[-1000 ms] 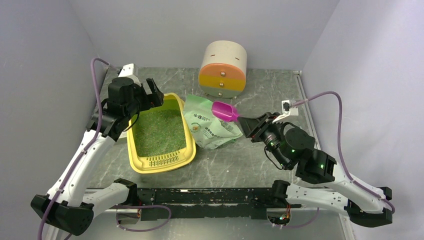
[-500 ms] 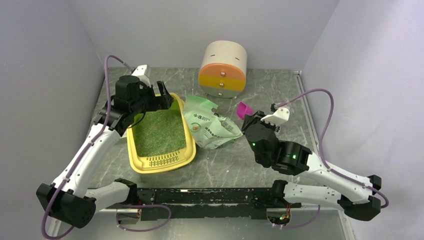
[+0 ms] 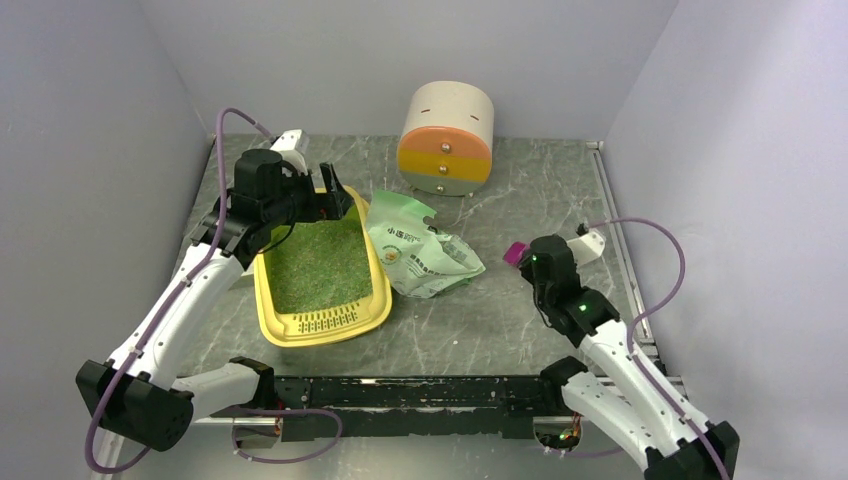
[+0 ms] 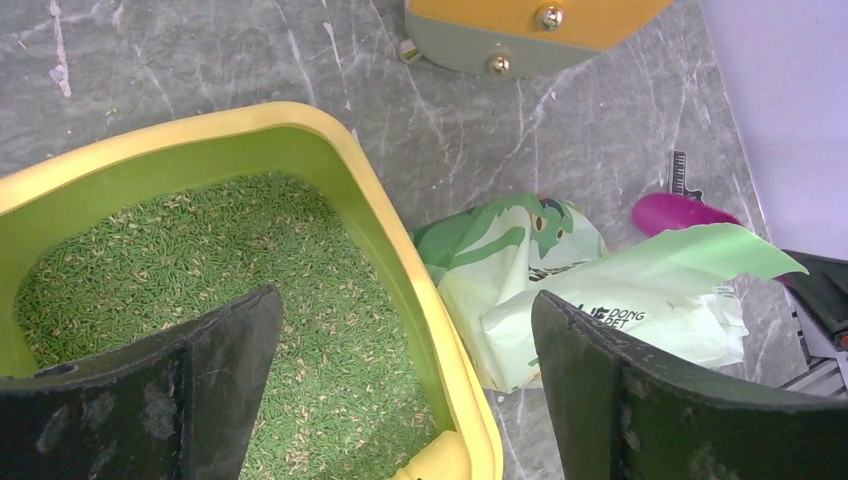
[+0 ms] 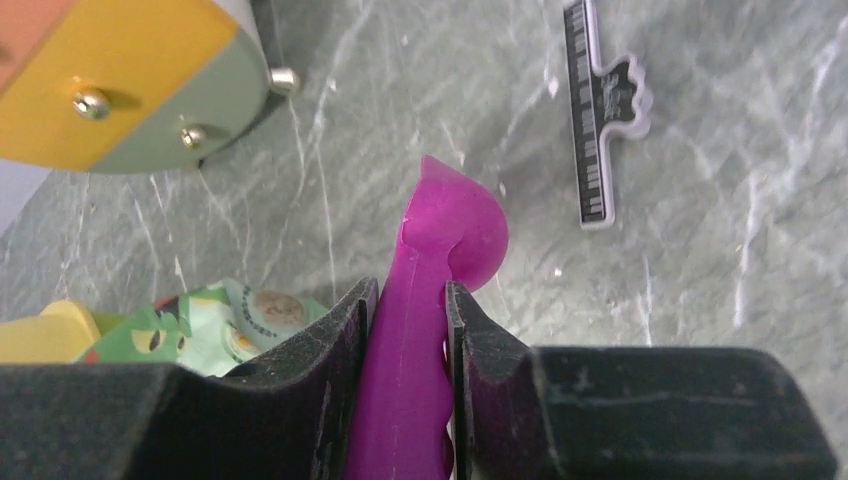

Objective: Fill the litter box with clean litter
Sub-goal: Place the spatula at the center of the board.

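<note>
The bare tabletop (image 3: pixel 508 279) beside the bag lies below my right gripper, so next my gripper will lower the scoop, pull back a little and release the scoop's handle there.
The yellow litter box (image 3: pixel 318 325) lies left of centre with a layer of greenish litter (image 3: pixel 318 262) in it. My left gripper (image 3: pixel 322 200) hovers open over its far right corner. In the left wrist view the box's rim (image 4: pixel 385 210) runs between the wide-apart fingers of the left gripper (image 4: pixel 407 298), with the litter (image 4: pixel 200 270) below. My right gripper (image 3: pixel 530 258) is low over the table right of the bag, shut on the handle of the magenta scoop (image 3: pixel 514 254). Seen from the right wrist, the scoop (image 5: pixel 440 250) sticks out ahead of the right gripper (image 5: pixel 410 290).
A pale green printed bag (image 3: pixel 420 252) lies crumpled between the box and the right arm. A round beige, orange and yellow drawer cabinet (image 3: pixel 447 140) stands at the back. A black and white clip (image 5: pixel 605 120) lies on the table beyond the scoop.
My right arm has swung down and to the right, carrying the scoop from above the bag to low over the table. The left gripper has shifted slightly right over the box's far end.
</note>
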`<state>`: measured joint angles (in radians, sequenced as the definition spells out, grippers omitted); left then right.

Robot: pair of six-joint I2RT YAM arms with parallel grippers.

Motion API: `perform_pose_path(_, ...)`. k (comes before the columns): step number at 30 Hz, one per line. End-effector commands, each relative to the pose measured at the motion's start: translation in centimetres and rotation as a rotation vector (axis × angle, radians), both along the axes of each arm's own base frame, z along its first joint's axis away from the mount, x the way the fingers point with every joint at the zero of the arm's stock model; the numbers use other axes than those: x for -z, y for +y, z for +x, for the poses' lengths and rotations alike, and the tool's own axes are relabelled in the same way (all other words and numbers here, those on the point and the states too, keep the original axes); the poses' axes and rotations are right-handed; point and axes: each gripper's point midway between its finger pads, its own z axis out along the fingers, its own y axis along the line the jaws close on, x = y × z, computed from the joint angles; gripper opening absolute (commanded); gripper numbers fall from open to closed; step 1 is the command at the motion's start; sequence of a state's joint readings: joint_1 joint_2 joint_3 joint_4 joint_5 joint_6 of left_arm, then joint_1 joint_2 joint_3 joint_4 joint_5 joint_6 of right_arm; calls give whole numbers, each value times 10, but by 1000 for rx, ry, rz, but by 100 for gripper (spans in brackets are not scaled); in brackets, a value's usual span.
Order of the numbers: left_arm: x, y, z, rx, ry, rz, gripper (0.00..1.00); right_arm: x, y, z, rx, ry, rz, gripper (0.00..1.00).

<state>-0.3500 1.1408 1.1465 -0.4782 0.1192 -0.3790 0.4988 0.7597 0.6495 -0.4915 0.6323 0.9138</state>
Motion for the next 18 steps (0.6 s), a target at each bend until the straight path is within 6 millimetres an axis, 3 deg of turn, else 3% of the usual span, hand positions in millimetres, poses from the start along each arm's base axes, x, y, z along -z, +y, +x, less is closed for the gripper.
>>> perform_pose_path(1,-6,-5,-1,38,-34,-1,99,11,20,0,-74,-23,219,0)
perform_pose_path(13,-10,-9,-5,63,-36,-19,99,43,4,-14,42,-63,433,0)
perform_pose_path(18,-10,-10,-8,68,-32,-28,99,68,-7,-24,138,-64,494,0)
